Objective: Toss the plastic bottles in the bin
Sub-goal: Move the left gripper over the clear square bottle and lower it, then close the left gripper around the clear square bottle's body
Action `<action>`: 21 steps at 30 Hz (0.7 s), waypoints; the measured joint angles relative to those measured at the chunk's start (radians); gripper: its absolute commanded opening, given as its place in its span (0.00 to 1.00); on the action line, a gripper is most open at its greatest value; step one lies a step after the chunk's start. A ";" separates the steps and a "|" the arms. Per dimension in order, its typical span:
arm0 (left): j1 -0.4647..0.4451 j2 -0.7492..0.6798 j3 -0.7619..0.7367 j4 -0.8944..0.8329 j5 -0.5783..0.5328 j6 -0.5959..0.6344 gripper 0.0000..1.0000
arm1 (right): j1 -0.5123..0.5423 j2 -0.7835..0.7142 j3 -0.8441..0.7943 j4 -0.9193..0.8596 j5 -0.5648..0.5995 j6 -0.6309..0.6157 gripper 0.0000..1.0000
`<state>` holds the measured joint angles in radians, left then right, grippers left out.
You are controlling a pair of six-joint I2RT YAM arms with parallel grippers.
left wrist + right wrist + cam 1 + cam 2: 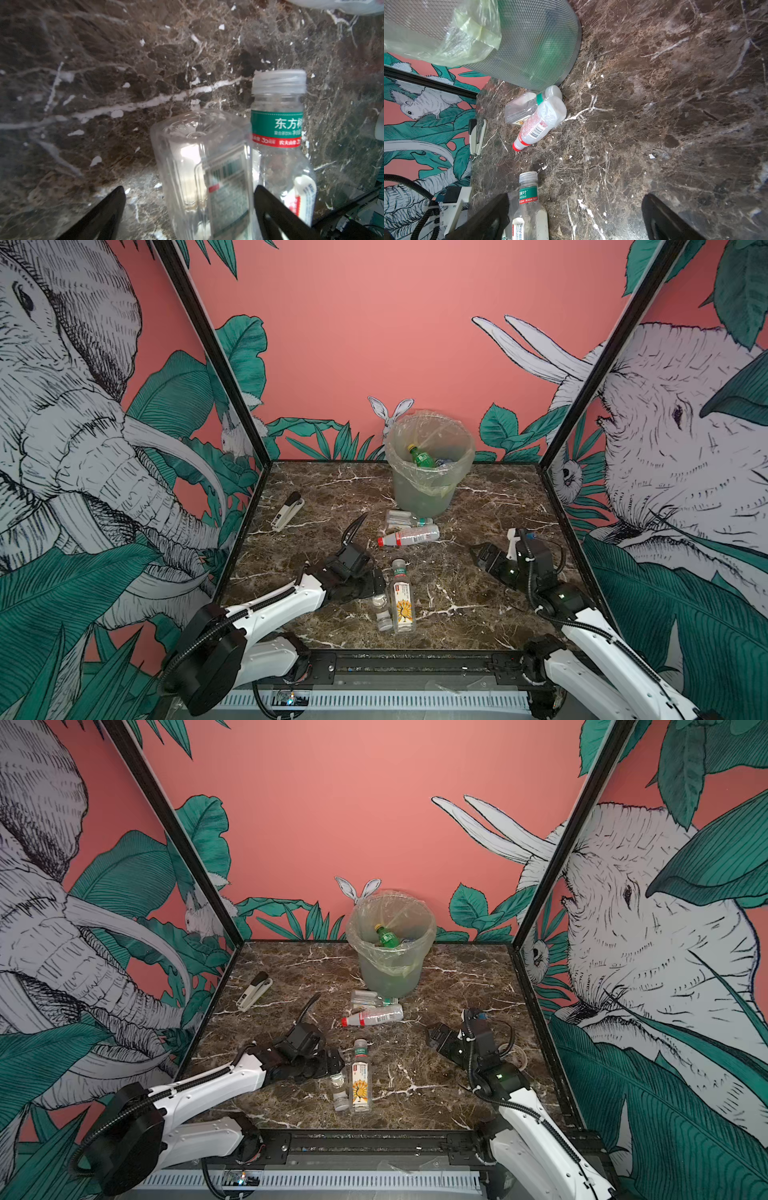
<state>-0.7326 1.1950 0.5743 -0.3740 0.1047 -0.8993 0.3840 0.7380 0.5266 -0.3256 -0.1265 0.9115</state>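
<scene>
The smaller clear bottle's body is already between my left gripper's fingers. My left gripper will next move just a little further and then close its fingers on the bottle's sides.
The bin [419,493] [386,977] stands at the back middle of the table with a green bottle [422,457] inside. Two plastic bottles lie just in front of it: a clear one [405,518] and a red-capped one [409,536] [539,122]. Nearer the front lie a bottle with a yellow label and green band [401,597] [278,124] [528,207] and, beside it, a smaller clear bottle [382,610] [199,166]. My left gripper [189,188] [376,583] is open astride that clear bottle, one finger between the two bottles. My right gripper [576,196] [478,556] is open over bare table.
A white-and-black stapler [287,510] [477,135] lies at the back left near the wall. Patterned walls close the table on three sides, and a black rail [415,659] runs along the front edge.
</scene>
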 measured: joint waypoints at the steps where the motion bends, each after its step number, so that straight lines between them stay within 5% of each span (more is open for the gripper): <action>1: -0.001 0.004 0.000 0.006 -0.002 -0.003 0.93 | 0.000 0.005 0.000 0.000 0.000 0.000 0.99; 16: -0.007 0.022 -0.004 0.049 -0.060 -0.049 0.80 | 0.000 0.025 -0.011 0.020 0.000 -0.002 0.99; 21: -0.009 0.030 -0.014 0.082 -0.059 -0.053 0.67 | 0.000 0.025 -0.012 0.022 0.000 -0.002 0.99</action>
<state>-0.7414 1.2247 0.5598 -0.2924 0.0456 -0.9527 0.3840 0.7631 0.5148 -0.3035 -0.1265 0.9100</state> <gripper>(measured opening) 0.703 0.990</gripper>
